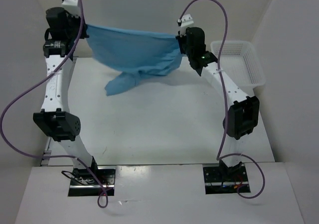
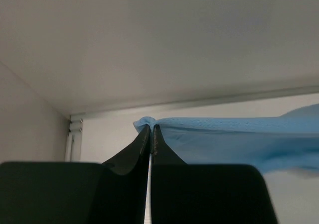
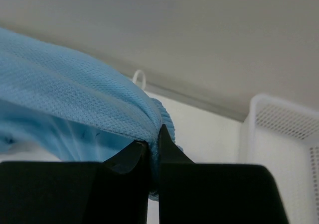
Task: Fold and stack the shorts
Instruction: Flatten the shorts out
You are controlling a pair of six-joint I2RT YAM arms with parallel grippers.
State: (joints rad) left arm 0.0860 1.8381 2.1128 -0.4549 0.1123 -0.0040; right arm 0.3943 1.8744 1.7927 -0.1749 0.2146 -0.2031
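Observation:
Next, my right gripper will move back and down, tilting downward, to release its corner on the near tabletop, which lies bare for spreading the hanging shorts.
The light blue shorts [image 1: 133, 55] hang stretched in the air between my two grippers at the far side of the table, with a loose part drooping down toward the left middle. My left gripper [image 1: 84, 31] is shut on the shorts' left corner; in the left wrist view the fabric [image 2: 234, 137] runs off to the right from the pinched tips [image 2: 150, 129]. My right gripper [image 1: 180, 40] is shut on the right corner; the right wrist view shows mesh fabric [image 3: 65, 94] bunched over the closed tips [image 3: 154, 137]. A bit of white drawstring [image 3: 139, 78] shows behind.
A white plastic mesh basket [image 1: 238, 60] stands at the far right of the table, close to my right arm; it also shows in the right wrist view [image 3: 284, 129]. White enclosure walls stand at the back and both sides.

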